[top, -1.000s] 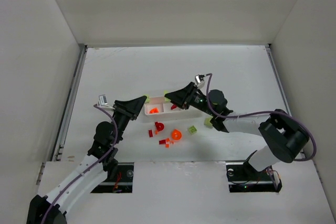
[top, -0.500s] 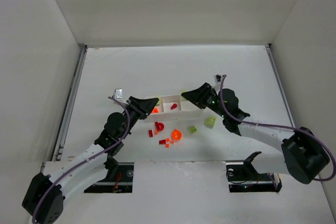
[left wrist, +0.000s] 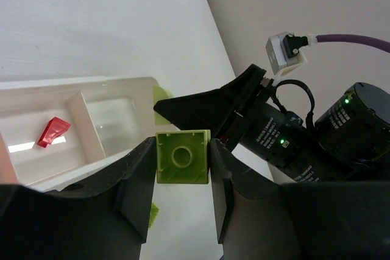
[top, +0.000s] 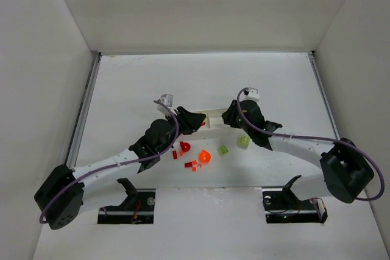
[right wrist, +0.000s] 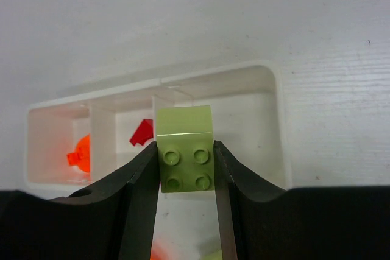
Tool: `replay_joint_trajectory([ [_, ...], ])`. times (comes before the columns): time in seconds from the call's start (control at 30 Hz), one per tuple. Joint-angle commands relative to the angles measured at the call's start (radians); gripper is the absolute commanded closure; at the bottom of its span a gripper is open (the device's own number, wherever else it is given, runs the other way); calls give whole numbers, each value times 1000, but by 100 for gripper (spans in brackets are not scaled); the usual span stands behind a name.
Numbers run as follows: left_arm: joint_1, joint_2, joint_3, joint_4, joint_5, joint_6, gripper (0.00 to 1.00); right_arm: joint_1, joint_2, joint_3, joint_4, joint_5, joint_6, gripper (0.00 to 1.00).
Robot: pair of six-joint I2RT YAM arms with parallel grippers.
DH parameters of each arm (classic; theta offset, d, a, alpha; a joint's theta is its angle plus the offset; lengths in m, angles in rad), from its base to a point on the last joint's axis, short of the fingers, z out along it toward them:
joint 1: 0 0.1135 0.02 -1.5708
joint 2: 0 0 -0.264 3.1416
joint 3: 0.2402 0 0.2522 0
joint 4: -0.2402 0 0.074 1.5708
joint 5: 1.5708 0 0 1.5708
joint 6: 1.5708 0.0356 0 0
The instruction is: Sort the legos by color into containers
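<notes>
My left gripper should go right in the top view and down into the tray's empty section point(top: 217, 121) point(left wrist: 117, 118) to free the brick, since this place lies below it on that side.
My left gripper point(top: 199, 119) is shut on a pale yellow-green brick point(left wrist: 181, 156), underside showing, over the white tray's point(left wrist: 122, 81) middle. My right gripper point(top: 226, 115) is shut on another yellow-green brick point(right wrist: 184, 150), studs showing, above the inside of the tray point(right wrist: 275, 120)'s right compartment. The two grippers nearly meet over the tray point(top: 214, 114). A red piece point(right wrist: 142, 132) lies in the middle compartment and also shows in the left wrist view point(left wrist: 53, 132). An orange piece point(right wrist: 81, 153) lies in the left one.
Loose pieces lie on the table in front of the tray: a red piece point(top: 184, 147), an orange round one point(top: 204, 157), two green ones point(top: 223, 150) point(top: 244, 141) and small red and orange bits point(top: 192, 164). White walls enclose the table.
Both grippers have moved right along the tray. The left one went from the tray's left end to its middle, and the two now sit close together.
</notes>
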Motion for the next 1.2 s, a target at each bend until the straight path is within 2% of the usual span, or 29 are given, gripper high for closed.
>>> replay_joint_trajectory([
  [0.0,-13,29,71,30,-33,65,82,8,22,53,2,53,-55,67],
  [0.1,-18,77,98,30,-34,79,82,8,39,56,16,57,-58,64],
  [0.23,-23,150,144,30,-37,88,82,8,2,21,62,78,-58,42],
  [0.3,-27,187,167,30,-37,105,82,8,-21,6,70,76,-58,39],
  [0.47,-33,285,232,30,-36,128,81,-15,-113,-62,93,90,-49,39],
  [0.57,-36,359,284,11,-29,143,81,-38,-191,-118,108,124,-18,46],
  [0.67,-53,446,344,-23,-29,178,80,-76,-263,-171,117,135,10,59],
  [0.8,-76,558,437,-87,-37,252,80,-99,-294,-191,121,109,23,61],
  [0.9,-90,621,499,-130,-57,301,79,-101,-316,-200,125,109,28,57],
  [1.03,-105,666,537,-149,-98,347,76,-107,-345,-210,125,116,22,42],
  [1.1,-110,678,542,-149,-106,356,71,-113,-348,-212,125,116,22,39],
  [1.17,-113,686,542,-149,-118,359,61,-113,-351,-212,122,116,20,38],
])
